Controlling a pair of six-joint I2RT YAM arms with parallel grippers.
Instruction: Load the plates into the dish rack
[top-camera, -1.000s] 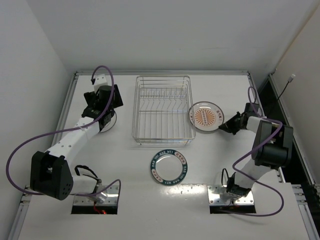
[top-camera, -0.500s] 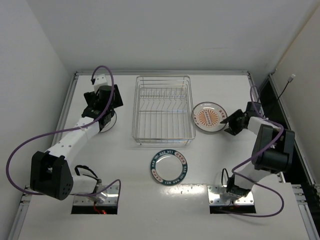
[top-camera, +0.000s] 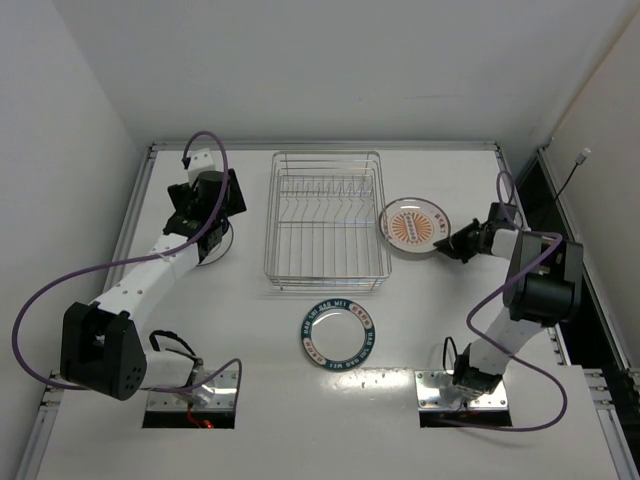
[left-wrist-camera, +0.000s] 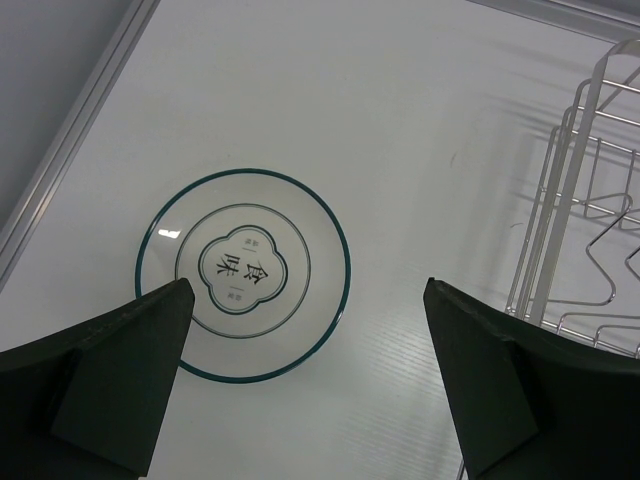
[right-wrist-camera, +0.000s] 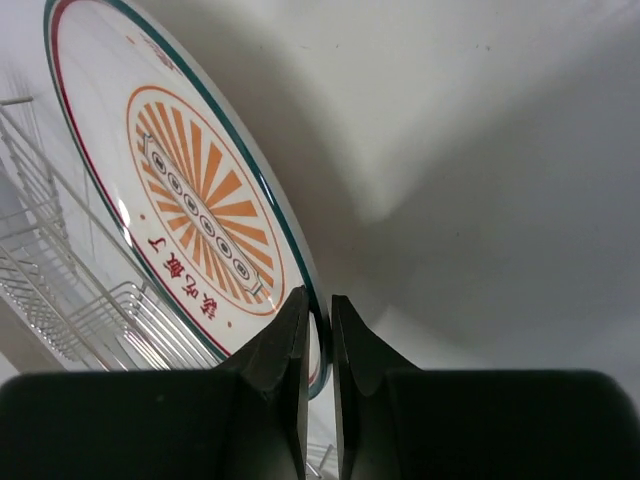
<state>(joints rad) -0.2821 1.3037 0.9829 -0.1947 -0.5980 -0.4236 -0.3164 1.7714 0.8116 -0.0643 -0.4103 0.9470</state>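
Next, my right gripper lifts and turns the white plate upright, then lowers it between wires at the rack's nearest side, as those slots are empty.
The white plate with the orange patterned centre (top-camera: 413, 226) lies just right of the silver wire dish rack (top-camera: 325, 220). My right gripper (top-camera: 447, 243) is shut on its right rim. In the right wrist view the plate (right-wrist-camera: 190, 200) is tilted off the table, with its rim between the fingers of the gripper (right-wrist-camera: 318, 315). The plate with the dark teal lettered rim (top-camera: 338, 336) lies flat in front of the rack. My left gripper (top-camera: 207, 228) hangs open above the pale plate (left-wrist-camera: 243, 272), which is mostly hidden in the top view.
The rack's wires show at the right of the left wrist view (left-wrist-camera: 590, 200) and at the lower left of the right wrist view (right-wrist-camera: 60, 290). A raised metal rim (top-camera: 135, 215) borders the table on the left. White walls stand close at the back and sides.
The orange plate has shifted slightly back and left with my right gripper, its gripped edge raised. The left arm has not moved.
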